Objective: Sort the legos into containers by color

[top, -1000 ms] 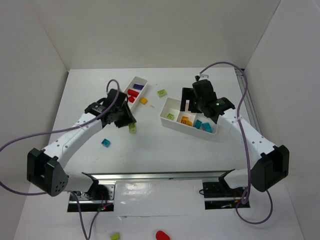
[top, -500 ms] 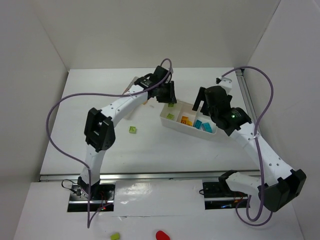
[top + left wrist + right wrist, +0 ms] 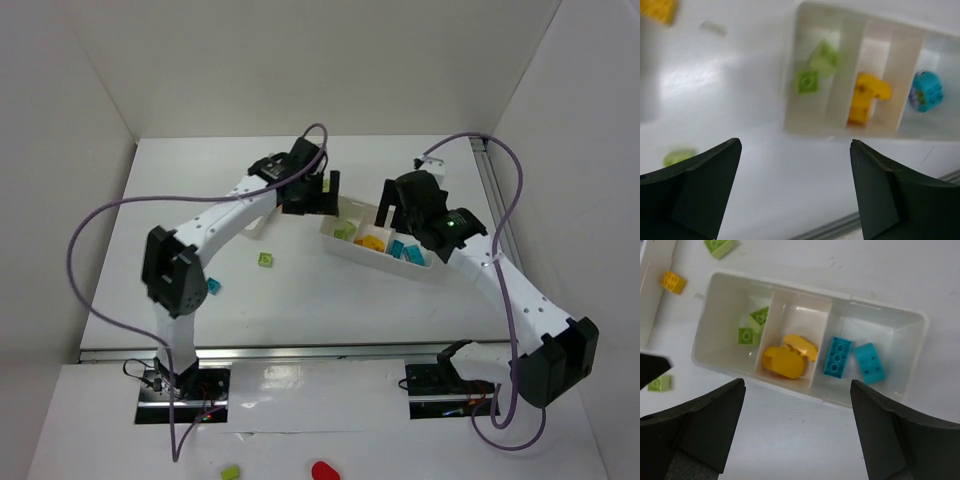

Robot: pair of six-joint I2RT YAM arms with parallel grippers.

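Observation:
The nearer lime green lego (image 3: 265,259) is outside the near container's green section, so my right gripper needs to swing left in the top view and down onto it next.
The near container (image 3: 360,253) holds two green legos (image 3: 751,326), yellow pieces (image 3: 787,357) and two cyan legos (image 3: 855,360), each color in its own compartment. My left gripper (image 3: 328,190) hangs open and empty above its green end; in the left wrist view (image 3: 795,145) the green legos (image 3: 815,70) lie just beyond the fingertips. My right gripper (image 3: 797,385) is open and empty over the table beside this tray's near wall. Loose legos are a green one (image 3: 265,259), a cyan one (image 3: 213,286), an orange one (image 3: 671,281) and another green one (image 3: 720,246). The second container (image 3: 655,270) is mostly hidden under my left arm.
White walls close in the table at the back and on both sides. A purple cable loops from each arm. On the near ledge, below the arm bases, lie a green piece (image 3: 231,471) and a red piece (image 3: 322,470).
My left gripper has opened over the tray's green compartment, where a second green lego now lies. The right gripper has shifted a little and stays open.

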